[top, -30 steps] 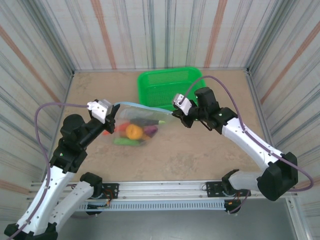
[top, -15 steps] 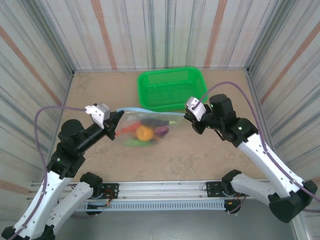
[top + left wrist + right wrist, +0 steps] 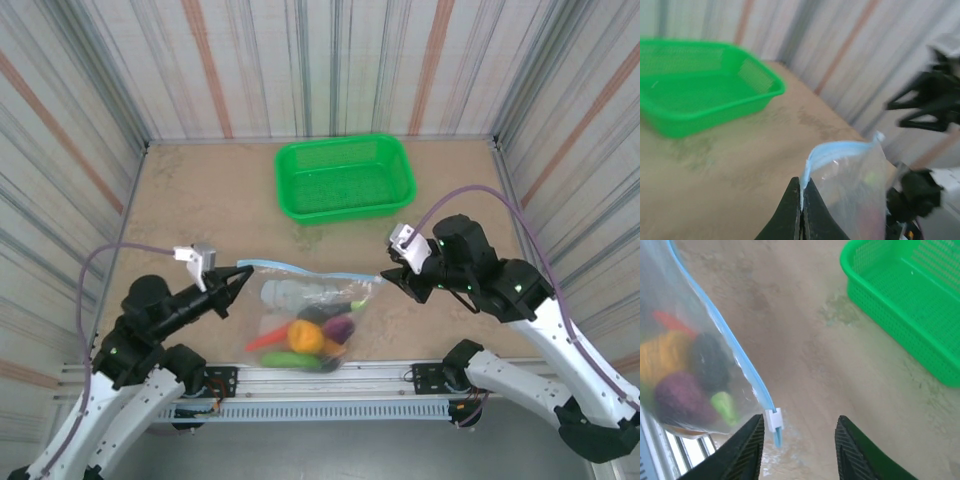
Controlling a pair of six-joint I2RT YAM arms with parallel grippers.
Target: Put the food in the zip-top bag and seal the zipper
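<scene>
My left gripper lowers outward and releases the zipper's end on the bare tabletop next, since the bag (image 3: 292, 297) overhangs the bar.
The clear zip-top bag (image 3: 292, 297) hangs near the table's front edge, between both arms. The food lies in its bottom: a yellow-orange ball (image 3: 305, 337), a dark purple eggplant (image 3: 340, 327), a green cucumber (image 3: 286, 358) and an orange carrot (image 3: 264, 340). My left gripper (image 3: 244, 273) (image 3: 801, 189) is shut on the left end of the light blue zipper (image 3: 312, 272) (image 3: 840, 149). My right gripper (image 3: 388, 277) (image 3: 800, 419) stands open at the bag's right end. The zipper's white slider (image 3: 773, 420) sits just inside its left finger (image 3: 747, 450).
The green mesh basket (image 3: 343, 178) (image 3: 905, 305) stands at the back middle of the table. Striped walls close in the table on three sides. A metal rail (image 3: 330, 378) runs along the near edge right under the bag.
Both arms have drawn back toward the near edge, carrying the bag from beside the basket to the front. The bag now hangs lower, with the food bunched at its bottom.
</scene>
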